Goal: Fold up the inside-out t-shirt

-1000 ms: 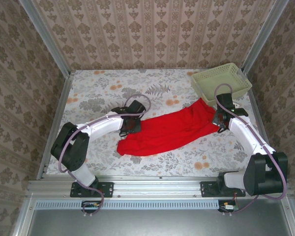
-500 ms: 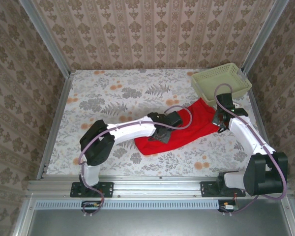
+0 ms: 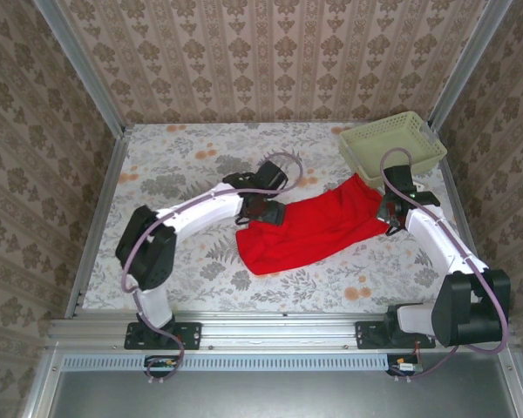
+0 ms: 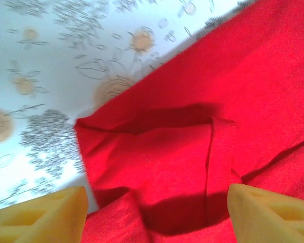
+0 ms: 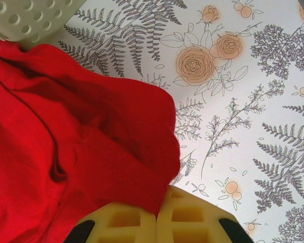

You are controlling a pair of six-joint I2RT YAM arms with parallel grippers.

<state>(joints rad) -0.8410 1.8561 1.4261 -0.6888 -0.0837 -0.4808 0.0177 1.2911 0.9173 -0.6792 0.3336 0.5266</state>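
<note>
I need to move my left gripper down and across the cloth toward the folded flap with the hem seam (image 4: 212, 152), as its edge lies loose on the layer below.
The inside-out t-shirt (image 3: 309, 231) is bright red and lies bunched in a slanted band across the table's right half. My left gripper (image 3: 261, 211) hovers over its upper left edge. In the left wrist view its yellow fingertips (image 4: 40, 215) stand wide apart, so the left gripper (image 4: 157, 220) is open above a folded flap of the t-shirt (image 4: 157, 152) with a hem seam. My right gripper (image 3: 388, 214) is at the cloth's right end, near the basket. In the right wrist view the right gripper (image 5: 157, 218) is shut, pinching an edge of the t-shirt (image 5: 81, 152).
A pale green perforated basket (image 3: 390, 144) stands at the back right, and its corner (image 5: 30, 15) shows above the cloth. The floral tablecloth (image 3: 174, 165) lies bare to the left and back. Patterned walls and metal posts enclose the table.
My left gripper carried the shirt's left end rightwards over the rest, opened and let go, then drew back up and left. The shirt now lies shorter. The right arm stayed still.
</note>
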